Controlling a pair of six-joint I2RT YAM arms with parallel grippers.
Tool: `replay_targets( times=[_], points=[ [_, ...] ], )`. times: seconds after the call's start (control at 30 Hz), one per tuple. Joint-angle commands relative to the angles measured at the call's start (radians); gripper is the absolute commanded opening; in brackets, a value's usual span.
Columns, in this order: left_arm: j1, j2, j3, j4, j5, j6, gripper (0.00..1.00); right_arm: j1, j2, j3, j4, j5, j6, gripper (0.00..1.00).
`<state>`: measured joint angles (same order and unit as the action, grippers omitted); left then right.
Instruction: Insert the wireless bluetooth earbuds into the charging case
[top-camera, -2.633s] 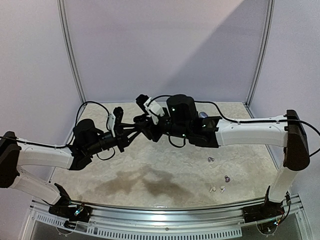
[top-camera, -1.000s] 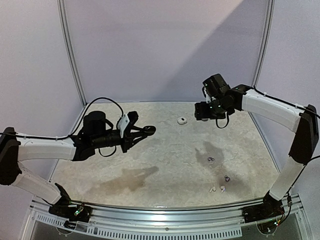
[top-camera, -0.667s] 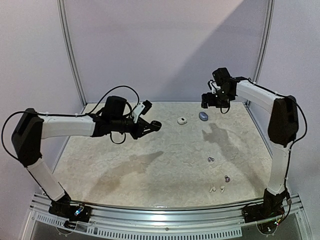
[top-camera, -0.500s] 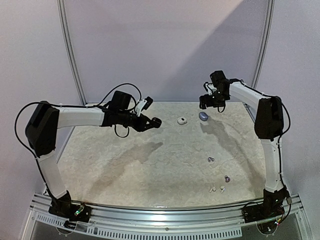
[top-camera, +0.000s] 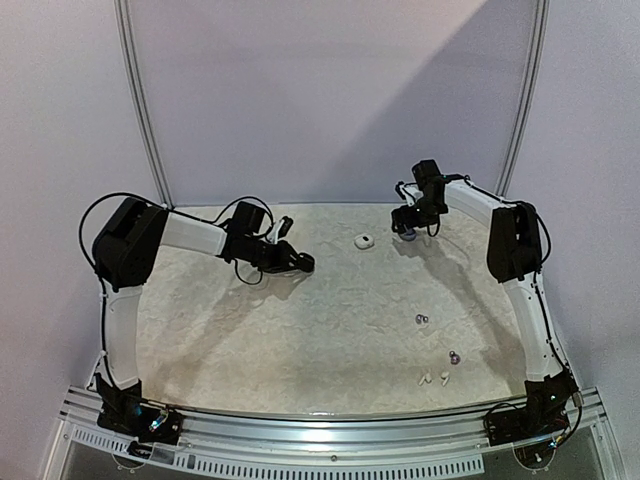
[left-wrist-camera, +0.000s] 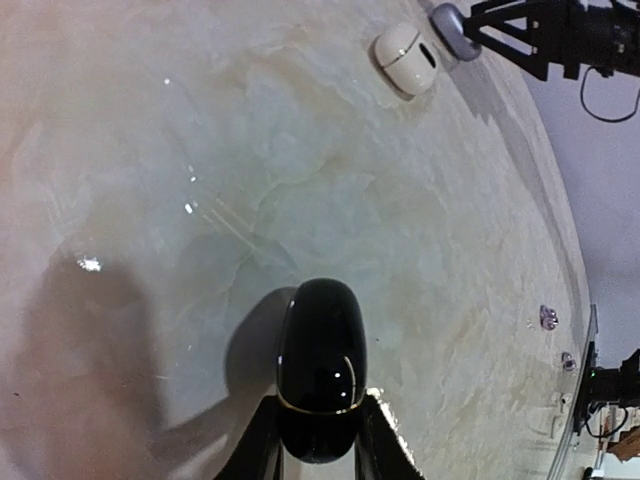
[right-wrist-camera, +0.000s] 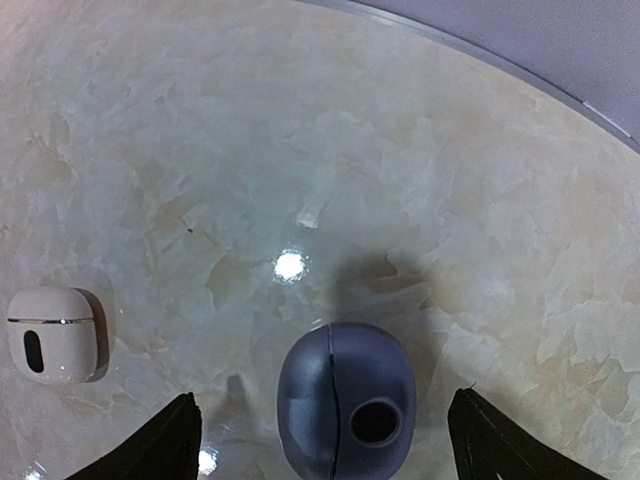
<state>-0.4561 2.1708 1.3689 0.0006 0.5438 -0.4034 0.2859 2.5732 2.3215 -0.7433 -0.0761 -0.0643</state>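
Observation:
The right gripper needs to move down next over the rounded sides of the blue-grey case (top-camera: 408, 235) (right-wrist-camera: 345, 400) and close, because the blue-grey case is below and between the gripper's open fingers.
My left gripper (top-camera: 300, 263) (left-wrist-camera: 320, 440) is shut on a glossy black charging case (left-wrist-camera: 320, 365), closed, held low over the table at the back left. My right gripper (top-camera: 405, 225) (right-wrist-camera: 325, 450) is open, its jaws wide on either side of a closed blue-grey case (right-wrist-camera: 345, 400) that lies on the table at the back right. A closed white case (top-camera: 365, 241) (right-wrist-camera: 55, 335) lies between the arms. The earbuds lie loose at the front right: a black pair (top-camera: 421, 319), a purplish pair (top-camera: 453, 357) and a white stemmed pair (top-camera: 434, 379).
The marbled table (top-camera: 320, 330) is walled at the back and sides, with metal posts (top-camera: 140, 100) at the back corners and a metal rail (top-camera: 320, 440) along the near edge. In the left wrist view the white case (left-wrist-camera: 405, 58) and blue-grey case (left-wrist-camera: 450, 18) lie far ahead.
Both arms have swung apart from the middle to the back. The right gripper let go of the black case and has come low over the blue-grey one, open. The left gripper carried the black case back-left and lower.

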Motion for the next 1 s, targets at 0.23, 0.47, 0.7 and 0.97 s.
replay_targets(
  times=[0.23, 0.47, 0.7, 0.97],
  points=[
    [0.031, 0.061, -0.023, 0.047, -0.042, -0.164, 0.37, -0.007, 0.071, 0.012, 0.000, 0.017, 0.060, 0.80],
    [0.033, 0.045, -0.010, 0.003, -0.059, -0.141, 0.87, -0.007, 0.082, 0.003, 0.006, 0.027, 0.060, 0.65],
    [0.035, 0.000, 0.012, -0.063, -0.029, -0.060, 0.99, -0.008, 0.067, -0.011, 0.023, 0.013, 0.060, 0.28],
    [0.036, -0.149, -0.002, -0.081, 0.048, 0.068, 0.99, -0.006, -0.184, -0.339, 0.317, -0.002, 0.116, 0.20]
  ],
)
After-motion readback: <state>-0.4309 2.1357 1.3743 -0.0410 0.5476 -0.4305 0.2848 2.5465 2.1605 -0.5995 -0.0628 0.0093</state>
